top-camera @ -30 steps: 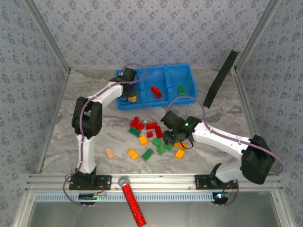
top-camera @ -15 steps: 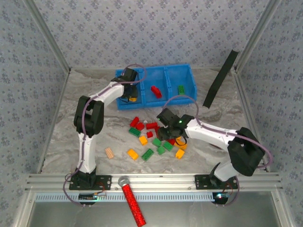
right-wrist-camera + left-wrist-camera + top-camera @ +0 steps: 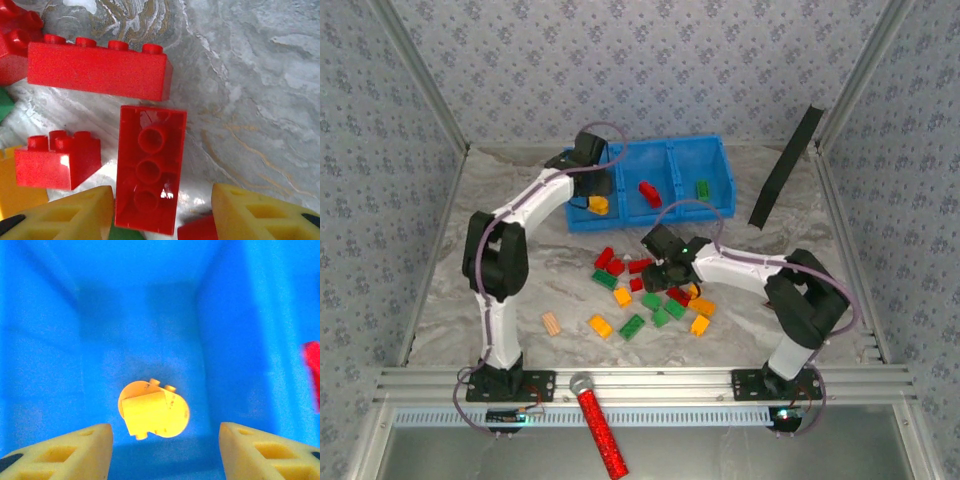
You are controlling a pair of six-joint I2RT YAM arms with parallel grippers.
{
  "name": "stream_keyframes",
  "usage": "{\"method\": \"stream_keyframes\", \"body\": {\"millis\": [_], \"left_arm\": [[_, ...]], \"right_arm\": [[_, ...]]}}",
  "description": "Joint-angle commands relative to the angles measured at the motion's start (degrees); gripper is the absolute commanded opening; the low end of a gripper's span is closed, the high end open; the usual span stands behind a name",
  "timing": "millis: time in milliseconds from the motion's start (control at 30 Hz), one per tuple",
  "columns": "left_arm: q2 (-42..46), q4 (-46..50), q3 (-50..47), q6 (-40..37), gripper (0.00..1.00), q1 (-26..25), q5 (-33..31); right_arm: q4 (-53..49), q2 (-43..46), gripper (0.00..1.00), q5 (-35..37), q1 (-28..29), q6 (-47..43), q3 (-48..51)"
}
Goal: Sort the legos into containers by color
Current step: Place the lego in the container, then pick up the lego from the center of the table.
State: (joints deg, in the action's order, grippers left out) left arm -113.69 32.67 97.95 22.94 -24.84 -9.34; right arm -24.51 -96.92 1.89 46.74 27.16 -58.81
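Note:
My right gripper is open with the upside-down red brick lengthwise between its fingers, so I will lower the gripper over the brick and close it on the brick's long sides.
The blue tray (image 3: 650,145) stands at the back of the table. A round yellow piece with a yellow brick on it (image 3: 152,410) lies on the floor of its left compartment (image 3: 100,355), loose. My left gripper (image 3: 165,432) hangs just above it, open, fingers well apart; from above the left gripper (image 3: 590,185) is over that compartment. A red brick (image 3: 648,192) lies in the middle compartment, a green one (image 3: 703,188) in the right. My right gripper (image 3: 162,200) is open around an upside-down red brick (image 3: 150,167) in the pile of legos (image 3: 650,295).
A long red brick (image 3: 97,70) and a small red one (image 3: 57,162) lie close to my right fingers. A tan ridged block (image 3: 552,323) sits front left, a red glittery stick (image 3: 600,425) on the front rail, a black strip (image 3: 785,165) leans back right.
My left gripper has opened and let the yellow pieces drop into the left compartment. My right gripper has slid left over the red bricks, its jaws a little wider.

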Motion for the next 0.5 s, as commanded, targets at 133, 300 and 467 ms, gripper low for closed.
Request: {"method": "stream_keyframes", "body": {"millis": [133,300,467], "left_arm": [[9.6,2.9,-3.2,-1.6,0.58,-2.0,1.0],[16.4,5.6,-8.3,2.6,0.58,-2.7,2.8],[25.7,5.9,-17.5,8.0,0.58,-3.2,3.1]], "right_arm": [[-0.8,-5.6,0.55,2.4,-0.4,-4.5,-5.5],[-1.5,-8.4,0.50,2.5,0.1,-4.3,-6.2],[-1.2,-9.3,0.36,2.8,0.3,-4.0,-5.5]]}}
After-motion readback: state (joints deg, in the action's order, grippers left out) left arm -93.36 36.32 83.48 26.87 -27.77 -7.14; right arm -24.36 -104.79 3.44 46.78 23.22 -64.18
